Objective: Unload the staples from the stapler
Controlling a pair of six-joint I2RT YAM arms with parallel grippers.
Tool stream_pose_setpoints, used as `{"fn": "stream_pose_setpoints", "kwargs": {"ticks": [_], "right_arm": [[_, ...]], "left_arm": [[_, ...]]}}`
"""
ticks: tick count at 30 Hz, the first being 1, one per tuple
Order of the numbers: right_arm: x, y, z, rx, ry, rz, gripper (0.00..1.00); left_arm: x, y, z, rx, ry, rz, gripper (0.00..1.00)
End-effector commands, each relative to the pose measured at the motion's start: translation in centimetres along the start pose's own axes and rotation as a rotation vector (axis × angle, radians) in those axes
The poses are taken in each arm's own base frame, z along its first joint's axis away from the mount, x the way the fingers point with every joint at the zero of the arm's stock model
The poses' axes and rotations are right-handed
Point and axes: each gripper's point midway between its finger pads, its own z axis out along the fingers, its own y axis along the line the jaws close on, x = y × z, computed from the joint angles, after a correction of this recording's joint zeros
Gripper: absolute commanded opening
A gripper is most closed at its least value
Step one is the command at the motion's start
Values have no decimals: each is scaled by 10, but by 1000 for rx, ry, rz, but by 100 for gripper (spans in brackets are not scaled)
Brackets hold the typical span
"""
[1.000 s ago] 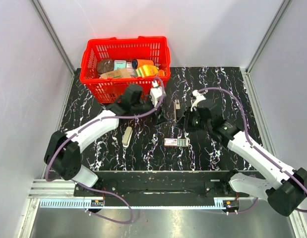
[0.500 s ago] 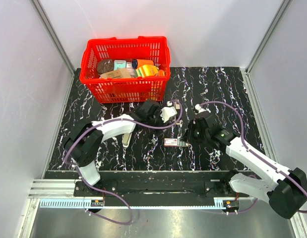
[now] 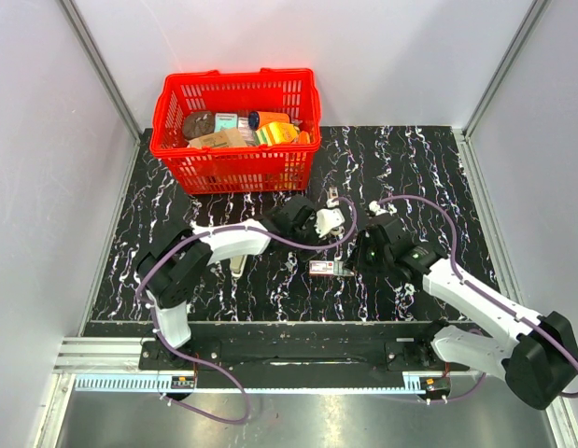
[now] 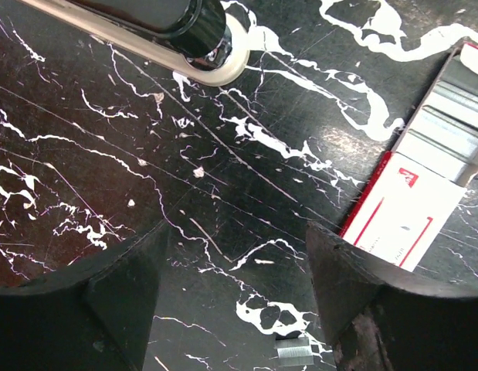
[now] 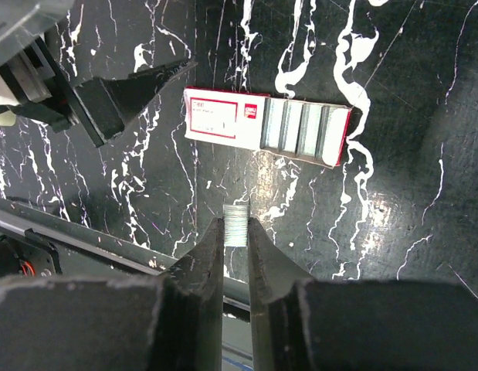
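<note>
The staple box's slots lie uncovered. My right gripper moves outward over the slot beside the box's printed cover next, lowers the strip of staples in and releases it.
The stapler lies behind the two grippers. In the left wrist view its dark body on a pale strip crosses the top left. My left gripper is open and empty, low over bare table, left of the red-and-white staple box. My right gripper is shut on a short silver strip of staples, in front of the open box. Another such strip shows at the bottom of the left wrist view, lying on the table. One left finger shows in the right wrist view.
A red basket full of items stands at the back left. A beige oblong block lies partly under the left arm. The black rail of the table's front edge runs just below the right gripper.
My left gripper has swung from beside the basket to the right and down next to the staple box. My right gripper has moved nearer and lower, towards the box.
</note>
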Motion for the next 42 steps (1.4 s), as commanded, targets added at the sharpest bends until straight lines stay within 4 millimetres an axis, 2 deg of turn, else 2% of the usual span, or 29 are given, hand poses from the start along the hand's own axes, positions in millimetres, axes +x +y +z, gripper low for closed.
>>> {"fn": "stream_pose_setpoints", "kwargs": {"ticks": [1, 5, 10, 17, 22, 26, 29, 35, 39, 42], "right_arm": [[-8, -2, 5, 23, -37, 3, 10], [-12, -7, 5, 50, -61, -8, 10], [-12, -7, 7, 50, -61, -11, 10], [-13, -12, 16, 84, -44, -32, 9], [-15, -10, 26, 89, -31, -56, 9], [-18, -9, 32, 98, -14, -83, 9], [-18, -9, 36, 110, 4, -104, 9], [-19, -12, 46, 176, 16, -169, 9], [-15, -11, 55, 205, 27, -211, 8], [-12, -11, 59, 216, 32, -231, 8]], "left_arm": [[-22, 8, 3, -51, -49, -10, 75], [-10, -4, 8, -50, -23, 6, 75], [-4, -13, 10, -26, -12, 7, 74], [4, -24, 1, 11, -10, 16, 74], [2, -27, -7, 28, -22, 15, 74], [-10, -17, -15, -4, -42, 16, 76], [-24, -1, -28, -28, -68, -21, 79], [-43, 46, -68, -80, -124, -116, 90], [-50, 66, -96, -52, -173, -215, 99], [-55, 75, -117, -29, -213, -269, 99]]}}
